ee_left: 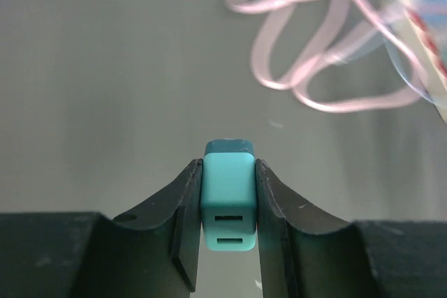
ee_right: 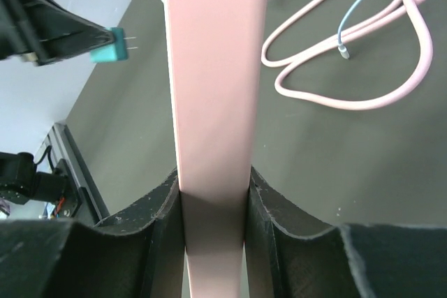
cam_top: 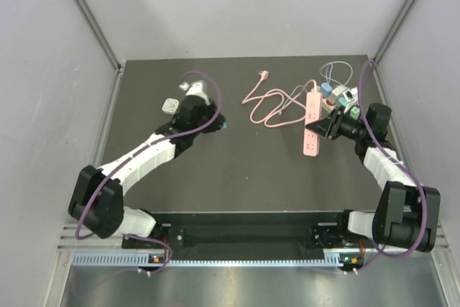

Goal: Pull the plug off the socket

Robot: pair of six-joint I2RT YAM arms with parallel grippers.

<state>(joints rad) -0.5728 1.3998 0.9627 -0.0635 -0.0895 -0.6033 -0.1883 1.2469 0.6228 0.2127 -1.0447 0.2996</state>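
I will move my left gripper to the left in the top view next, then lower it and let go, since bare mat beside the white adapter is below and that way.
A teal plug (ee_left: pixel 228 200) with two slots in its face sits clamped between the fingers of my left gripper (ee_left: pixel 228 172), clear of the table. From the right wrist it shows as a teal block (ee_right: pixel 110 45) with its prongs bare, away from the socket. The socket is a pink power strip (cam_top: pixel 313 124). My right gripper (cam_top: pixel 329 127) is shut across its width, the strip (ee_right: pixel 213 82) running up between the jaws. In the top view my left gripper (cam_top: pixel 219 124) holds the plug (cam_top: pixel 225 126) well left of the strip.
A looped pink cable (cam_top: pixel 267 106) lies on the dark mat left of the strip. Several other plugs (cam_top: pixel 336 97) and a thin blue cable (cam_top: pixel 335 70) crowd its far end. A white adapter (cam_top: pixel 170 105) lies at the left. Grey walls enclose the mat.
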